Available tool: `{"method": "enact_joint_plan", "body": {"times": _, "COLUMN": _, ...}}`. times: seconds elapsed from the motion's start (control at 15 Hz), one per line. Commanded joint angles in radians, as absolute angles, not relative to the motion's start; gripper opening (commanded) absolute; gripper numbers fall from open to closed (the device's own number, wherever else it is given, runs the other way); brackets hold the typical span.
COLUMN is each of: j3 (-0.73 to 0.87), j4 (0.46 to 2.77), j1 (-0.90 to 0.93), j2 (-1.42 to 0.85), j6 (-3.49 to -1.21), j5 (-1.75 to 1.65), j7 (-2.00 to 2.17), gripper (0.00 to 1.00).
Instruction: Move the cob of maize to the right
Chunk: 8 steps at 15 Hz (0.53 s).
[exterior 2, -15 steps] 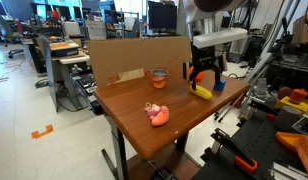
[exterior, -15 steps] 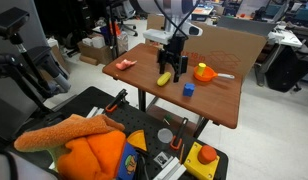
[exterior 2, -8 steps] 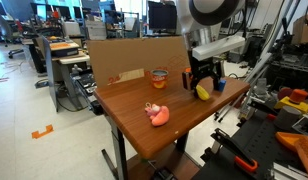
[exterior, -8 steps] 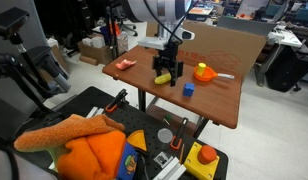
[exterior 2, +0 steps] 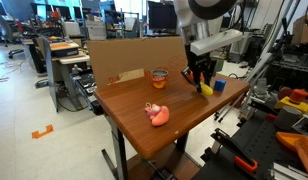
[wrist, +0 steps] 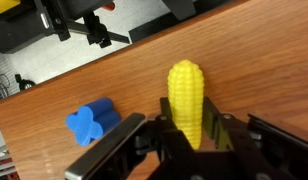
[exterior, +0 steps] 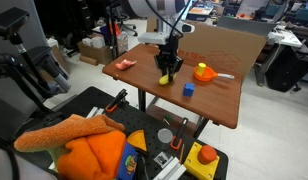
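Observation:
The table's end beyond the blue cross-shaped block is bare, so I will lift my gripper, carry the yellow cob (exterior: pixel 166 77) past that block, and go down there to release it.
The cob of maize (wrist: pixel 186 98) is a small yellow ribbed toy lying on the brown table, seen clearly in the wrist view. My gripper (wrist: pixel 187 128) is shut on it, a black finger pressed against each side of its near end. In both exterior views the gripper (exterior: pixel 167 68) (exterior 2: pixel 201 80) stands straight down over the table, and the yellow cob (exterior: pixel 166 77) (exterior 2: pixel 206 90) peeks out below the fingers.
A small blue cross-shaped block (wrist: pixel 94 122) (exterior: pixel 189 89) (exterior 2: pixel 221 85) lies close beside the cob. An orange bowl-like object with a white handle (exterior: pixel 203 72) sits further along, a pink-red toy (exterior 2: pixel 156 113) (exterior: pixel 124 65) at the other end. A cardboard panel (exterior 2: pixel 134 55) stands along the table's back edge.
The gripper has come down over the cob and its fingers have shut on it. One second ago they stood wide open above it.

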<state>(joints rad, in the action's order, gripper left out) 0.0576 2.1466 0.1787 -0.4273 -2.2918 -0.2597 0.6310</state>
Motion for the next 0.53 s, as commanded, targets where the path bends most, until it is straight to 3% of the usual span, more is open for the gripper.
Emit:
{"method": "enact_joint_plan", "body": {"times": 0.0, "j3": 0.063, "j4": 2.22, "j1": 0.182, "j2": -0.265, "j6": -2.262, "j5": -0.291, "j7": 0.576, "gripper": 0.09}}
{"method": "enact_joint_plan", "body": {"times": 0.47, "j3": 0.075, "j4": 2.247, "j1": 0.073, "j2": 0.007, "j6": -2.221, "j5": -0.416, "j7": 0.538, "gripper": 0.09}}
